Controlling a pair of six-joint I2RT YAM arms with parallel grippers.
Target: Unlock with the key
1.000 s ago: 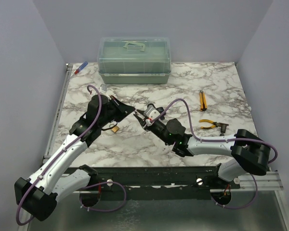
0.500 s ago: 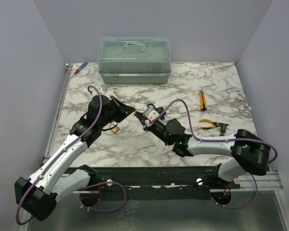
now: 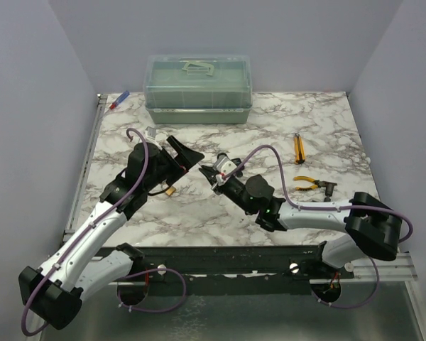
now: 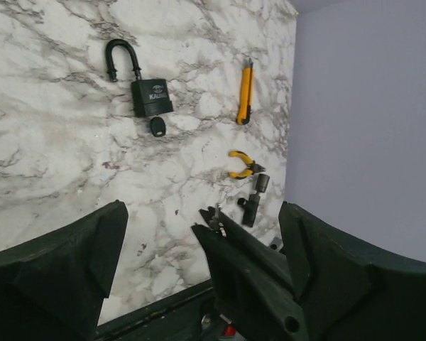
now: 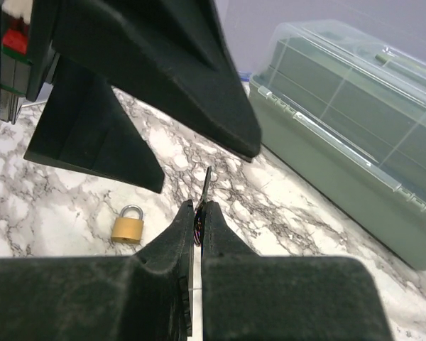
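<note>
I need to tilt the fingers of my left gripper down and lower them around the brass padlock's body (image 3: 170, 190) to close on it, because that lock's shackle is still shut.
My right gripper (image 3: 206, 172) is shut on the key (image 5: 208, 183). The key's head is pinched between the pads and its thin metal blade sticks out past the fingertips. In the left wrist view the same key (image 4: 217, 219) shows at the right gripper's tip. My left gripper (image 3: 187, 153) stands open just left of it, its fingers (image 4: 64, 270) spread wide on either side with nothing between them. A black padlock (image 4: 149, 92) lies on the marble with a round black key head (image 4: 156, 128) at its base. A small brass padlock (image 3: 170, 190) lies below the left gripper.
A green lidded box (image 3: 197, 89) stands at the back. On the right lie a yellow knife (image 3: 297, 148), yellow pliers (image 3: 307, 184) and a small black tool (image 3: 330, 187). A red-and-blue pen (image 3: 119, 100) lies at the back left corner.
The left gripper, shut at the key before, has opened wide and lifted slightly away. The right gripper has closed on the key and now holds it alone.
</note>
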